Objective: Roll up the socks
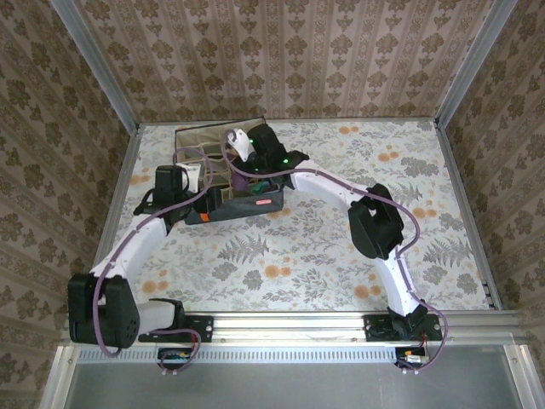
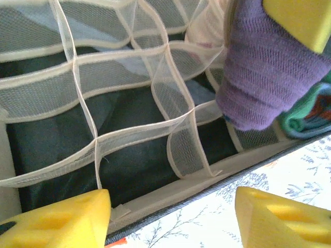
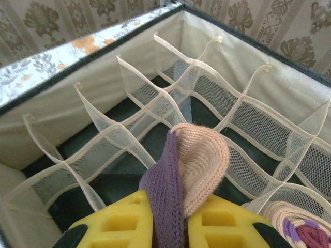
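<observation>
My right gripper brings the purple sock down next into an empty mesh cell [image 3: 227, 183] below it, between the white dividers, and releases it where the cell's bottom is bare.
My right gripper [image 3: 170, 223] is shut on the purple sock with the tan toe [image 3: 192, 157], holding it bunched above the mesh compartments of the dark fabric box [image 3: 98, 103]. From the left wrist, that purple sock [image 2: 264, 72] hangs over the box's right-hand cells under a yellow right finger [image 2: 302, 18]. A blue-grey and green sock [image 2: 305, 116] lies rolled in a cell just beneath it. A peach sock with a striped cuff [image 3: 294, 227] sits in a cell at the lower right. My left gripper [image 2: 173, 222] is open at the box's near wall, holding nothing. From above, both grippers [image 1: 241, 170] [image 1: 192, 183] meet at the box [image 1: 192, 136].
White mesh dividers [image 2: 93, 137] split the box into several cells, most showing a bare dark floor. The box stands on the floral tablecloth [image 1: 341, 247] at the back left. Patterned walls [image 1: 281, 51] close in the table behind and at the sides.
</observation>
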Robot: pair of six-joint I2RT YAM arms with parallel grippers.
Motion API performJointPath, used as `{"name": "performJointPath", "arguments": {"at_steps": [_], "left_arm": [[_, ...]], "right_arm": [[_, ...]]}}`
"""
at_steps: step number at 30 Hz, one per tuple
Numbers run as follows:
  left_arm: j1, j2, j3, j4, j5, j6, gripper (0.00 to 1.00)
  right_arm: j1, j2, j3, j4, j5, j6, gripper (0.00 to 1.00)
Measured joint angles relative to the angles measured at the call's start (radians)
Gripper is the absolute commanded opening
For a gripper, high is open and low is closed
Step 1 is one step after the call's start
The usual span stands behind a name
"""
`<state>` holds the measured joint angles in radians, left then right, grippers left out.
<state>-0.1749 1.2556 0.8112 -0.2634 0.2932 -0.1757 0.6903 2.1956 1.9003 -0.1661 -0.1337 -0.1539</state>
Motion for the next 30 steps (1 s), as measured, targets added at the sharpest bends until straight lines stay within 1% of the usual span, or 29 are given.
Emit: {"name": "performJointPath", "arguments": {"at_steps": [4, 11, 17, 25, 30], "left_arm": [[0.006, 0.069, 0.014, -0.022, 0.022, -0.008, 0.51], [0.008, 0.122, 0.045, -0.037, 0.025, -0.008, 0.42], [0.008, 0.127, 0.050, -0.049, 0.019, -0.008, 0.39], [0.008, 0.137, 0.062, -0.068, 0.013, -0.007, 0.38], [0.008, 0.140, 0.064, -0.076, 0.013, -0.007, 0.38]], "right_arm": [[0.000, 0.033, 0.014, -0.013, 0.019, -0.028, 0.00], [0.000, 0.045, 0.023, -0.018, 0.042, -0.038, 0.00], [0.001, 0.045, 0.054, -0.017, 0.045, -0.037, 0.00], [0.001, 0.045, 0.072, -0.018, 0.045, -0.054, 0.00], [0.001, 0.079, 0.135, -0.026, 0.055, -0.085, 0.00]]}}
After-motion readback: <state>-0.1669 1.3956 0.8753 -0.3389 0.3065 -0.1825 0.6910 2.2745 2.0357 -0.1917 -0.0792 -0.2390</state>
